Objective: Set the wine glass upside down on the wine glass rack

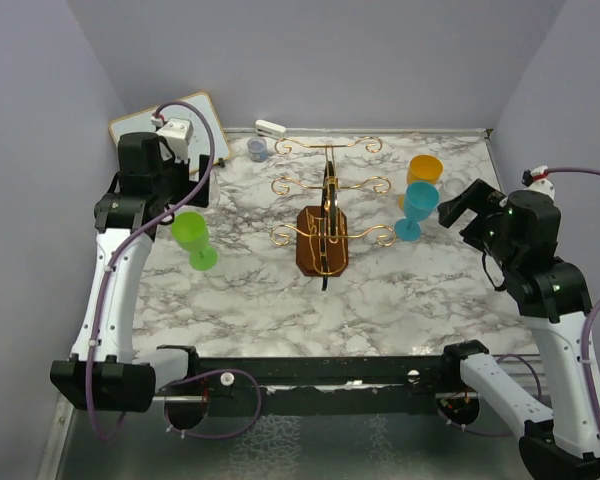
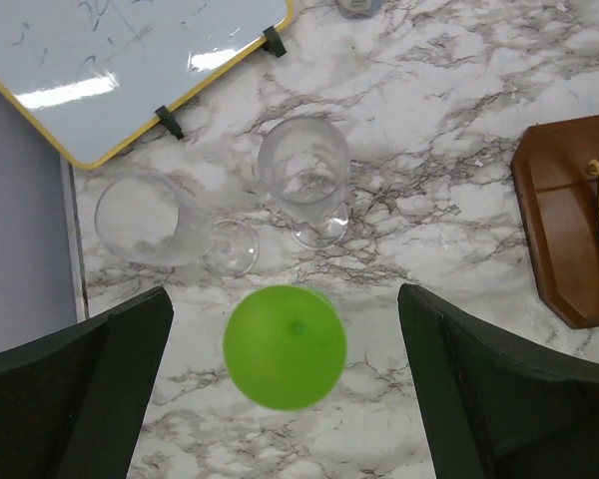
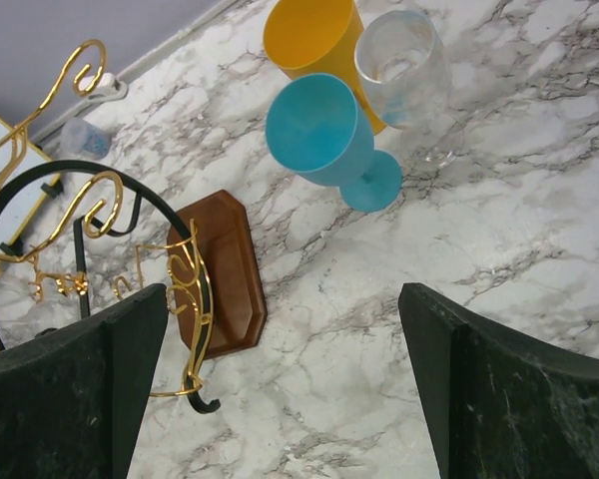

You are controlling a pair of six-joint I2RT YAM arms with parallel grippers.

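Next, my left gripper moves outward past the green glass [image 2: 285, 346] and down onto the upright clear glass's rim [image 2: 270, 165], open below and outward of the gripper's fingers.
The wine glass rack [image 1: 326, 205] stands mid-table, gold scroll arms on a brown wooden base [image 3: 220, 269]. No glass hangs on it. A green wine glass [image 2: 285, 346] stands upright on the left, and my left gripper [image 2: 285, 296] hovers open right above it without touching. Beyond it are two clear wine glasses, both upright [image 2: 302, 175]. On the right, a blue wine glass [image 3: 319, 130], an orange one [image 3: 309, 35] and a clear one [image 3: 404, 60] stand together. My right gripper [image 3: 285, 294] is open and empty, short of them.
A whiteboard [image 1: 195, 110] leans at the back left corner. A small grey-blue cup [image 1: 257, 150] and a white object [image 1: 270, 128] sit by the back wall. Grey walls close the table on three sides. The rack's base [image 2: 569, 220] lies right of my left gripper.
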